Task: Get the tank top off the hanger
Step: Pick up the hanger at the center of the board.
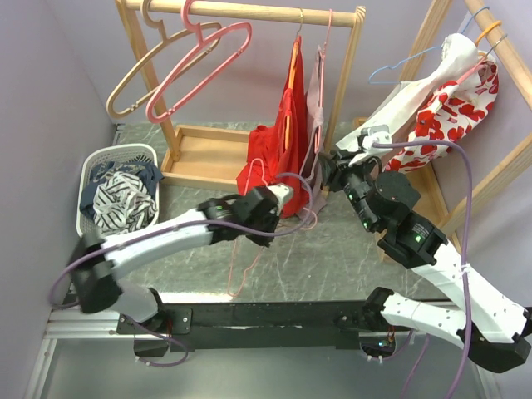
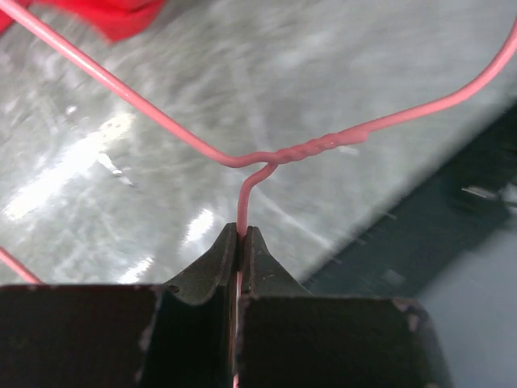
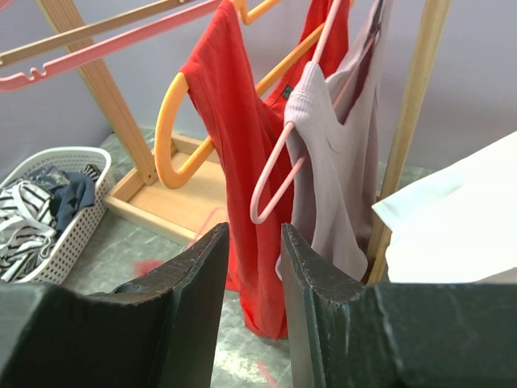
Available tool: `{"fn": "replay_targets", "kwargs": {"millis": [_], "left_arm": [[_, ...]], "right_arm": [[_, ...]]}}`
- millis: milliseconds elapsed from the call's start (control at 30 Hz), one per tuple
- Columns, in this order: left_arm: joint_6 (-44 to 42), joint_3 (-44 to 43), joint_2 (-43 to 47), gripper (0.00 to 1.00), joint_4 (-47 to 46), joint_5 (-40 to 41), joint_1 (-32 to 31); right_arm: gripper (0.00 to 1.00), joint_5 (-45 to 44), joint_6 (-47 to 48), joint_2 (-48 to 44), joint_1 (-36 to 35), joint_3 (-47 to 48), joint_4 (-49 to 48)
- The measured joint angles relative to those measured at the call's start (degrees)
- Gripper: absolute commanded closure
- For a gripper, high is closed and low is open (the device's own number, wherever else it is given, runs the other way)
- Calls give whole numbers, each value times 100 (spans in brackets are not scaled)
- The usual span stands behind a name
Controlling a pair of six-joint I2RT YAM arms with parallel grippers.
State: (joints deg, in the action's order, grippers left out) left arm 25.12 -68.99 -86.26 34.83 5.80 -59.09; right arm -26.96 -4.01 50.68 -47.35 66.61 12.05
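I need to raise my left gripper up and outward to the bare part of the top bar (image 1: pixel 248 12) beside the red garment. The hanger will hang there, as its hook has room.
My left gripper (image 1: pixel 281 199) (image 2: pixel 241 234) is shut on the hook stem of a thin pink wire hanger (image 2: pixel 323 145), just below its twisted neck. The hanger's wire arms spread away over the grey table, and a loop of the wire (image 1: pixel 237 278) hangs below the arm in the top view. Red fabric of the tank top (image 2: pixel 105 12) shows at the top left edge of the left wrist view. From above it is bunched (image 1: pixel 264 162) beside the rack base. My right gripper (image 1: pixel 326 166) (image 3: pixel 254 234) stands open and empty, facing the hanging clothes.
A wooden rack (image 1: pixel 249 12) holds empty pink and tan hangers (image 1: pixel 191 58), a red garment on an orange hanger (image 3: pixel 242 137) and a mauve top on a pink hanger (image 3: pixel 339 162). A white basket (image 1: pixel 120 150) of clothes sits left. A second rack with floral clothes (image 1: pixel 449 116) stands right.
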Motion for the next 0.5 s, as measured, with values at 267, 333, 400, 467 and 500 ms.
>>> {"fn": "replay_targets", "kwargs": {"millis": [267, 333, 400, 467, 500], "left_arm": [[208, 407, 2105, 99, -190, -1021, -15], [304, 553, 2643, 99, -295, -1051, -2], [382, 599, 3084, 99, -402, -1043, 66], [450, 595, 3403, 99, -555, -1029, 247], [459, 581, 3495, 99, -623, -1023, 369]], "right_arm": [[60, -92, -24, -101, 0, -24, 0], [60, -103, -42, -111, 0, -24, 0], [60, -101, -66, -109, 0, -24, 0], [60, -98, -83, -103, 0, -24, 2], [61, -96, -94, -101, 0, -24, 2]]}}
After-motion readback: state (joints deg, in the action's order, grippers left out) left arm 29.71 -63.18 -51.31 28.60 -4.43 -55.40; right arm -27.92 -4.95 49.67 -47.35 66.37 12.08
